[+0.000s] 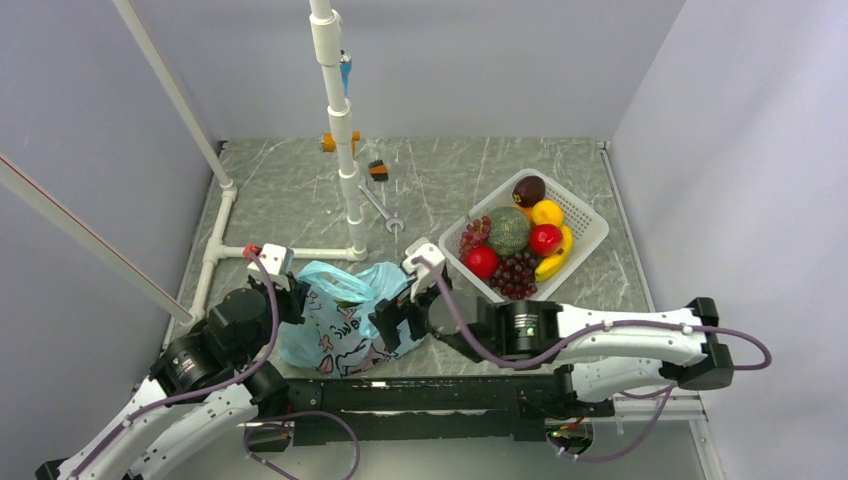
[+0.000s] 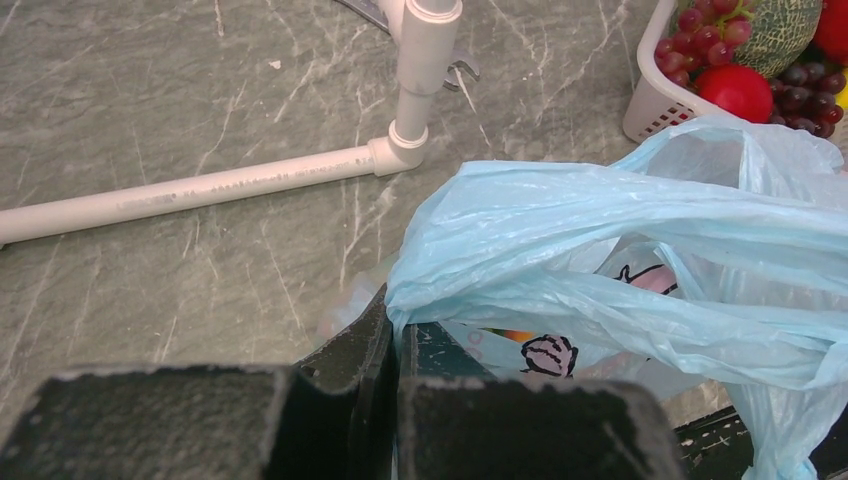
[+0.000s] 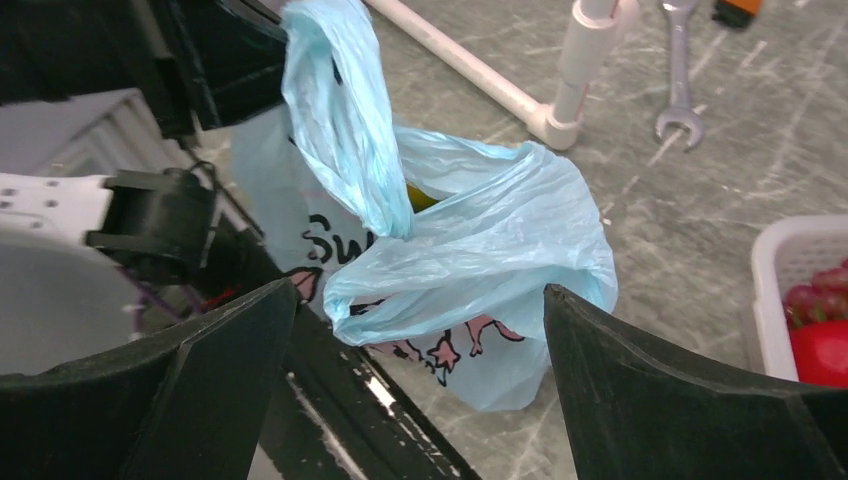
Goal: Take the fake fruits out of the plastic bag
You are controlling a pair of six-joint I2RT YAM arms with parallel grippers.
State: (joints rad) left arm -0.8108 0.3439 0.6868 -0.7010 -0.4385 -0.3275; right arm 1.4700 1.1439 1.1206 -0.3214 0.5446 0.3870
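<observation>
I will move my right gripper farther toward the bag's loose handle (image 1: 375, 294) (image 3: 455, 268) on the basket side next, because that handle shows between the open fingers.
The light-blue plastic bag (image 1: 335, 315) sits crumpled at the near edge of the table between my two arms. My left gripper (image 2: 400, 335) is shut on a fold of the bag's (image 2: 600, 230) left rim and holds it up. In the right wrist view the bag (image 3: 470, 250) bulges just beyond my right gripper (image 3: 420, 290), whose fingers (image 3: 240, 350) stand wide apart and hold nothing. From above, that gripper (image 1: 400, 320) is at the bag's right side. The fake fruits are mostly hidden inside; only an orange patch (image 2: 515, 335) and a yellow-green bit (image 3: 420, 197) show.
A white slotted basket (image 1: 590, 225) with other fruit stands at the right. A white pipe frame (image 1: 345, 150) rises behind the bag, with its base pipe (image 2: 200, 185) on the table. A wrench (image 1: 385, 212) lies beside the post. Small orange items lie at the back.
</observation>
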